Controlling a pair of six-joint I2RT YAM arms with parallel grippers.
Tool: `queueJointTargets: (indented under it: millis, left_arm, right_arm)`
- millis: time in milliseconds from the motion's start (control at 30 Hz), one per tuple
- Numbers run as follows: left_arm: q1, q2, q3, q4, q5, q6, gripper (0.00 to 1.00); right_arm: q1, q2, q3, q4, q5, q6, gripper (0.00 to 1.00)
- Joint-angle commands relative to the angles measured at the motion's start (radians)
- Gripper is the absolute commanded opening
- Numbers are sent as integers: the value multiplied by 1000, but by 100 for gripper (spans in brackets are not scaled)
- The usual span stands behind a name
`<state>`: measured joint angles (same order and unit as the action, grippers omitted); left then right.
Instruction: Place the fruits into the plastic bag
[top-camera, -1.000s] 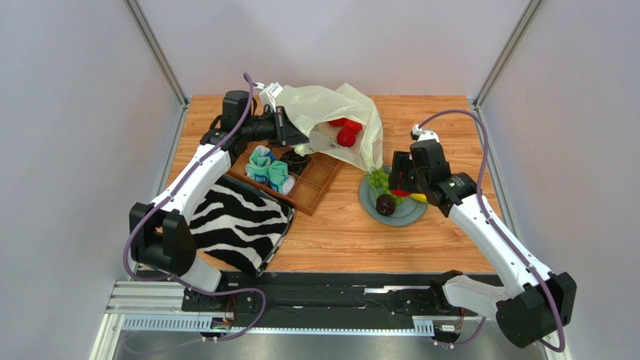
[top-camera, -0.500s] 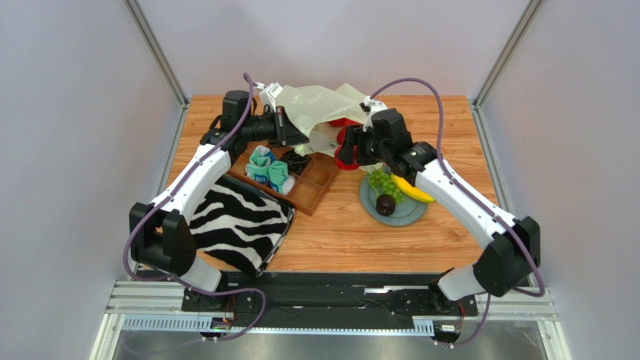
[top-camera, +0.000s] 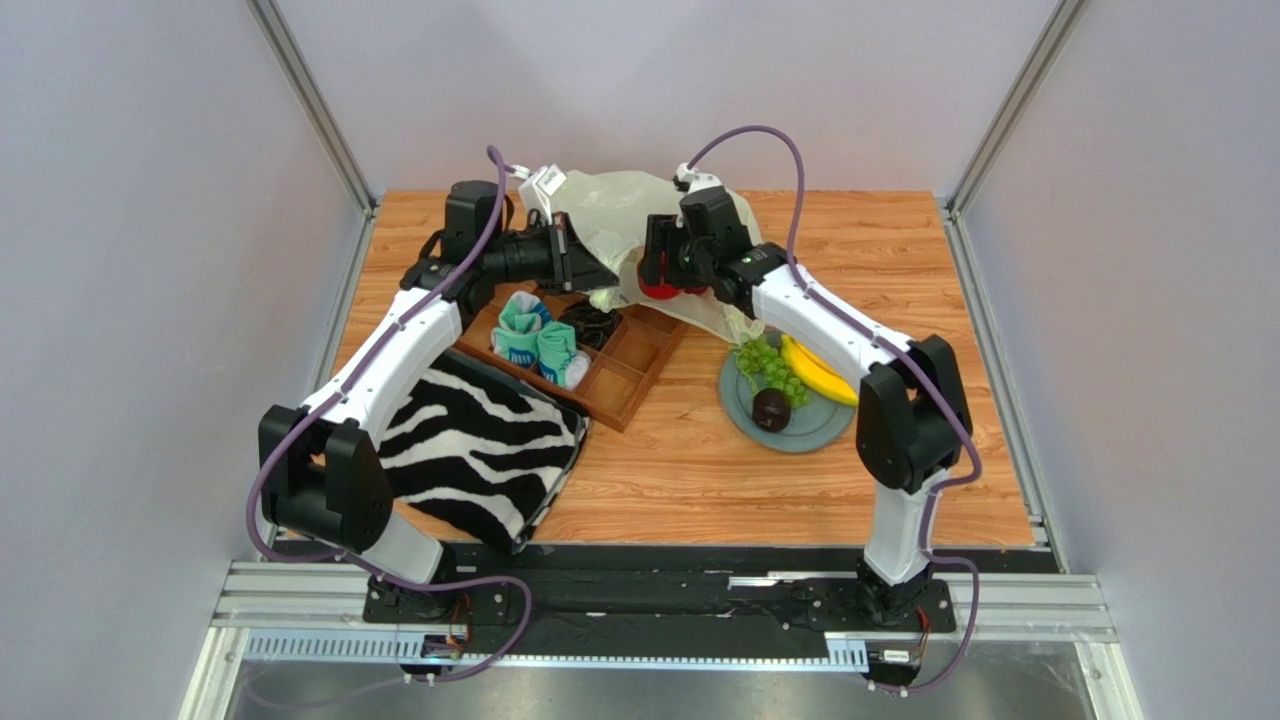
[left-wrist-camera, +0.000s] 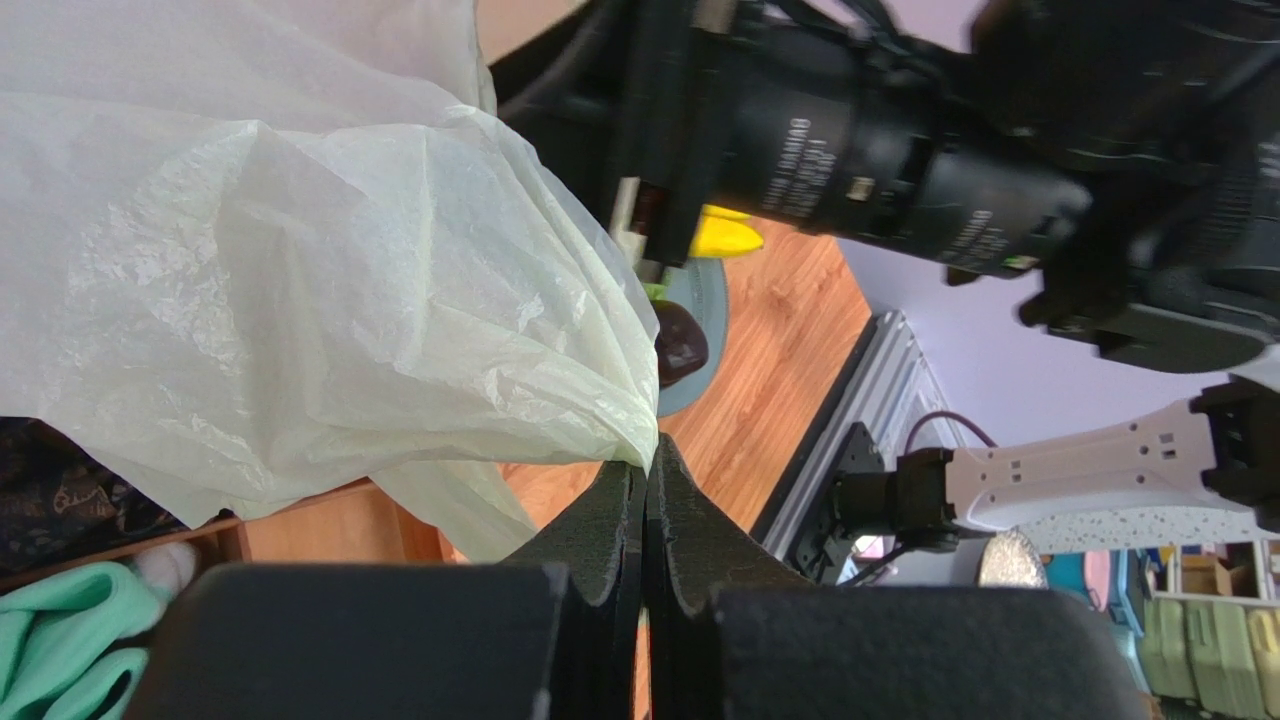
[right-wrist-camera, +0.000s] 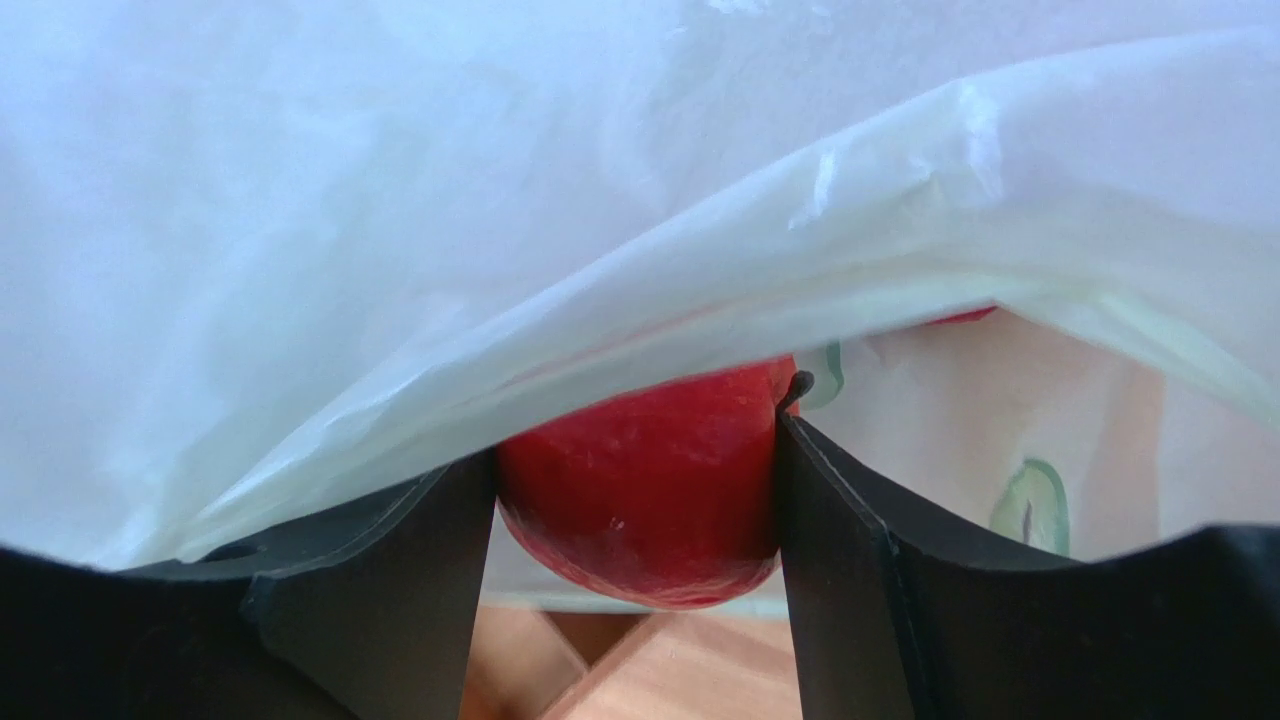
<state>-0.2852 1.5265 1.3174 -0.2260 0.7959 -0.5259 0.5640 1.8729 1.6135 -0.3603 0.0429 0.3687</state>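
Note:
The right gripper pushes outward next, deeper into the bag's opening, and releases the glossy red fruit there, since the fruit sits only just under the bag's edge.
The pale cream plastic bag lies at the back middle of the table. My left gripper is shut on the bag's rim and holds it up. My right gripper is shut on a glossy red fruit at the bag's mouth; the bag film drapes over its top. A green grape bunch, a yellow banana and a dark purple-brown fruit lie on the grey plate. The inside of the bag is partly hidden.
A wooden compartment tray holding teal-and-white rolled socks sits in front of the bag. A zebra-striped cloth lies at the near left. The grey plate is right of the tray.
My right gripper has left the plate with the red fruit and carried it left and back to the bag's mouth. My left gripper has kept its hold on the bag.

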Motion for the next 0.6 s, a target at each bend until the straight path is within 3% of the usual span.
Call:
queueJointTargets:
  millis: [0,400,567]
  left_arm:
    - [6,-26,36,33,20,-10,0]
    - [6,-29,34,34,23,-14,0]
    - [6,-28,34,33,22,-11,0]
  right_arm:
    - [-1,69,77,127,72,53,35]
    - [2,256,160,285,294,125,41]
    - [2,336,230,273,333,122,48]
